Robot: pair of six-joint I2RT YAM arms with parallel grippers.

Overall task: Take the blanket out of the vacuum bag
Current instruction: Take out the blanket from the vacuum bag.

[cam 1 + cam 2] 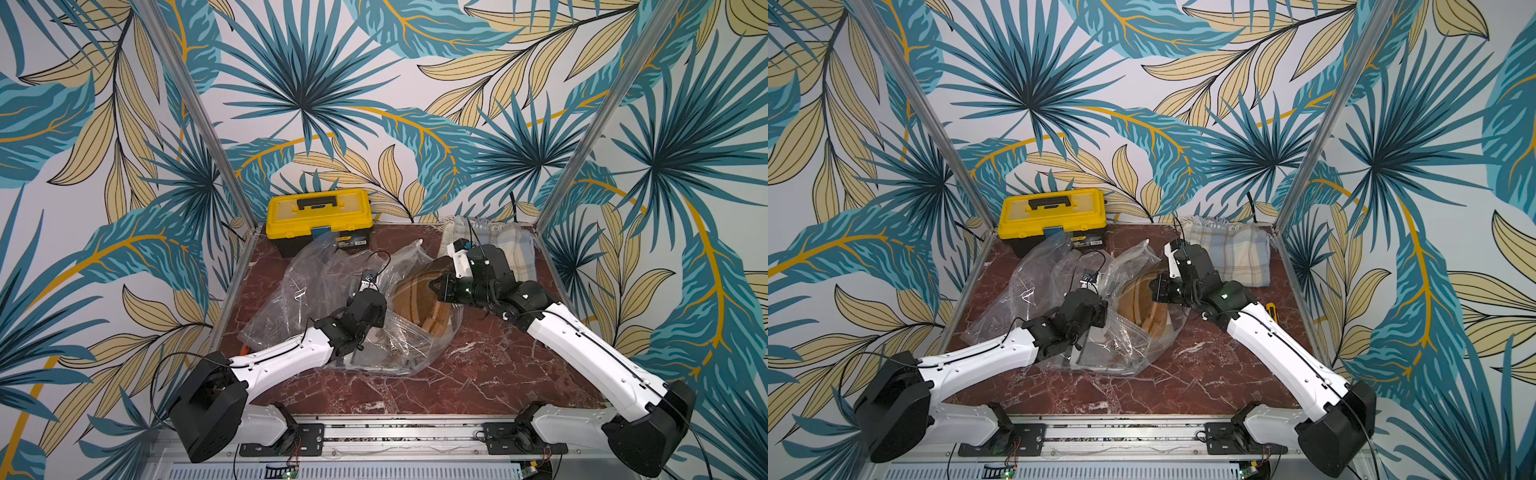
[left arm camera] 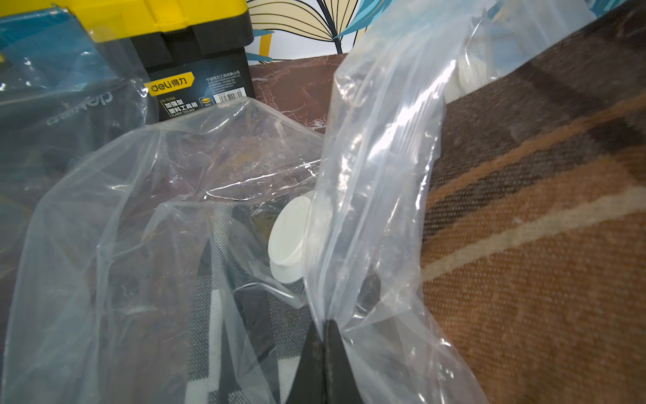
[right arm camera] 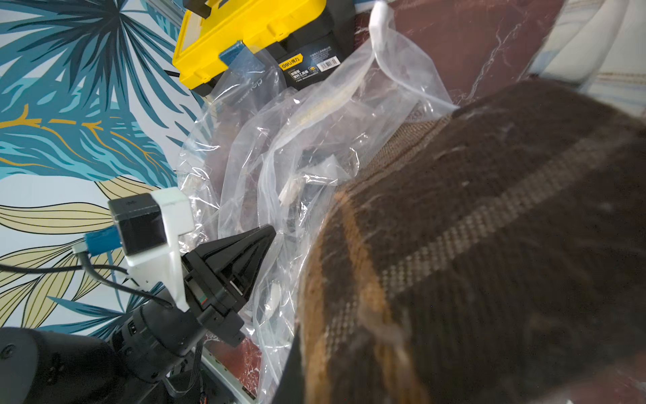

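The right gripper lowers the blanket's upper edge toward the table point(image 1: 470, 319) beside the bag's opening next and releases it there, since that part already hangs outside the bag.
The clear, crinkly vacuum bag point(image 1: 407, 345) lies mid-table in both top views, its round white valve point(image 2: 290, 241) showing in the left wrist view. The brown and orange plaid blanket point(image 1: 417, 301) bulges out of the bag's mouth towards the right. My left gripper point(image 2: 325, 325) is shut on the bag's plastic edge beside the blanket point(image 2: 524, 245); a top view shows the left gripper point(image 1: 373, 293) among the plastic. My right gripper point(image 1: 433, 286) is shut on the blanket. In the right wrist view the blanket point(image 3: 489, 245) drapes over its jaws, leaving one dark finger point(image 3: 286, 377) visible.
A yellow and black toolbox point(image 1: 319, 216) stands at the back left, touching more crumpled clear plastic point(image 1: 303, 282). A pale checked blanket point(image 1: 505, 249) lies folded at the back right. A small yellow and black tool point(image 1: 1272, 311) lies near the right arm. The table point(image 1: 478, 374) is red marble.
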